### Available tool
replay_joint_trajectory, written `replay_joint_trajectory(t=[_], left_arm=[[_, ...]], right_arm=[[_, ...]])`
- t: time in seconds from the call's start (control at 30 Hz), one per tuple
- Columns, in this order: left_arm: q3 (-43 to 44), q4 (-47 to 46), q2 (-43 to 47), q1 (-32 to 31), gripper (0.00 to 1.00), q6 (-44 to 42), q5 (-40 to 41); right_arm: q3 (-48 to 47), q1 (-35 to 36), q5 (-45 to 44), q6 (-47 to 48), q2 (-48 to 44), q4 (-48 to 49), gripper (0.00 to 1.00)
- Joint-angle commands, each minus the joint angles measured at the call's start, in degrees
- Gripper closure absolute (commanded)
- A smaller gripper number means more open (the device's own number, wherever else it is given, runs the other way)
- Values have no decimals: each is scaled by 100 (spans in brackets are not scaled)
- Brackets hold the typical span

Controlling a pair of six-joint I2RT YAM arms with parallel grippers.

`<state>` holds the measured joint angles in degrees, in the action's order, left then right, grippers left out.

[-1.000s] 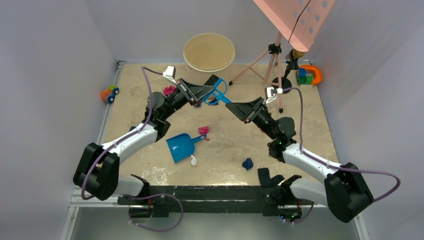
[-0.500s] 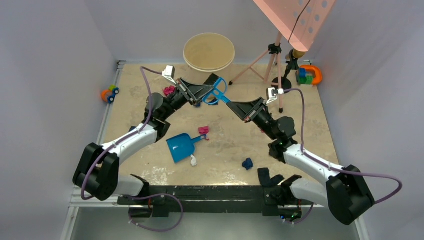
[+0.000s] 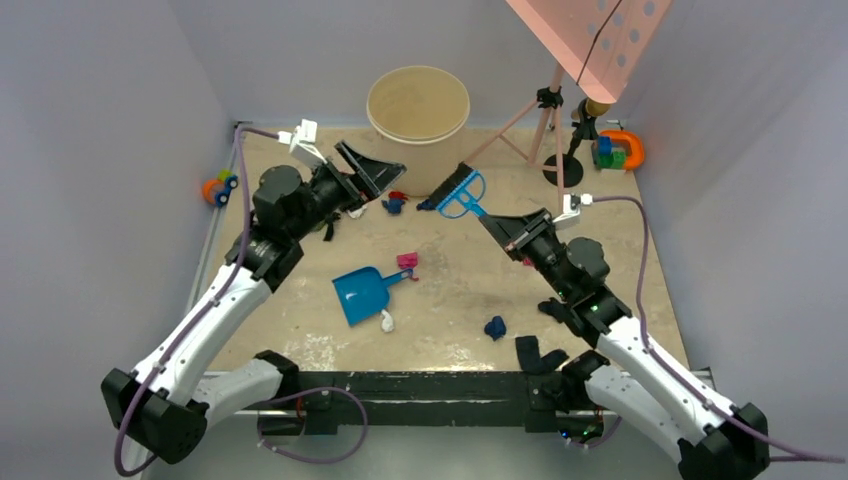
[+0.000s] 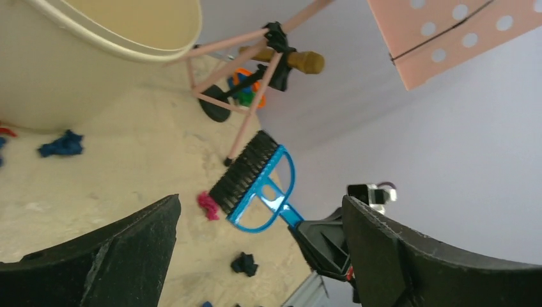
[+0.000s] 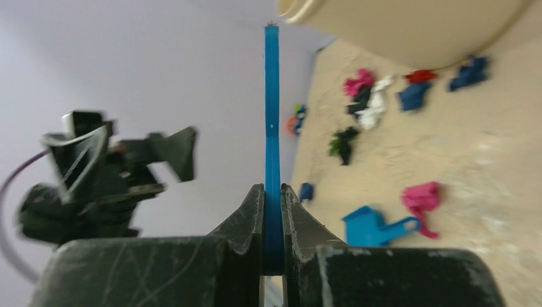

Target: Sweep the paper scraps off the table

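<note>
The brush [image 3: 458, 190] is already in my right gripper, so my left gripper will next move back and down onto the dustpan's narrow handle [image 3: 398, 276], with its fingers tilting toward the tabletop.
The blue hand brush [image 3: 458, 190] with black bristles hangs over the table [image 3: 600, 230] in front of the bin. My right gripper [image 3: 492, 222] is shut on its handle [image 5: 273, 128], and the jaws [image 5: 273, 188] pinch the flat blue strip. My left gripper [image 3: 378, 172] stands open and empty to the left, well apart from the brush [image 4: 255, 185]; its fingers [image 4: 115, 256] frame the view. Paper scraps lie scattered: pink [image 3: 407, 262], white [image 3: 387, 322], dark blue [image 3: 495, 326], black [image 3: 527, 350], and a cluster by the bin [image 3: 395, 203] [image 5: 364, 96].
A blue dustpan [image 3: 362, 293] lies near the table's middle. A tall beige bin [image 3: 418, 105] stands at the back. A pink tripod stand [image 3: 548, 120] is back right, next to toy blocks with an orange ring [image 3: 618, 150]. A toy car [image 3: 218, 187] sits at the left edge.
My left gripper let go of the brush, opened and drew back to the left. The right gripper shut on the handle and carries the brush a little to the right.
</note>
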<state>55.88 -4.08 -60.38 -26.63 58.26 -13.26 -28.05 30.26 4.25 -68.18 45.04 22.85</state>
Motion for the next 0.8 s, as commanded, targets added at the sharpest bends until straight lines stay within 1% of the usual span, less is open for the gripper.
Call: replay_joint_trajectory(t=[0.0,0.07,0.17,0.23,0.33,0.43,0.5,0.53,0.63,0.7,0.77], left_arm=[[584,3029,106,57,0,-1030,1187],[506,3579,111,62,1,-792,1573],[230,4398,132,130,9,-106,2191],[-78,4474,132,306,10,72,2148],[-297,4618,20,446,8,457,1950],[-302,4986,-310,425,8,1192,1509],[-430,4941,-460,266,8,1788,1233],[-488,4898,-493,122,8,2105,1233],[-592,4848,-493,-363,11,3045,1635],[-564,4892,-535,-621,16,3695,1855],[-477,5114,-652,-815,18,4282,2008]], right_arm=[[-756,-11,-1726,813,-555,-3085,100],[-1064,-5,-2353,939,-596,-4017,100],[-1473,-10,-3057,919,-385,-5042,100],[-1748,-11,-3250,959,-128,-5542,100],[-2153,-4,-3411,791,359,-6293,100],[-2406,-7,-3516,914,762,-6691,100],[-2532,-5,-3670,952,1012,-6925,100],[-2595,-8,-3749,909,1144,-7084,100],[-2770,-6,-3799,1110,1480,-7313,100],[-2828,-6,-3752,1345,1627,-7271,100],[-2794,-11,-3688,1519,1601,-7166,100]])
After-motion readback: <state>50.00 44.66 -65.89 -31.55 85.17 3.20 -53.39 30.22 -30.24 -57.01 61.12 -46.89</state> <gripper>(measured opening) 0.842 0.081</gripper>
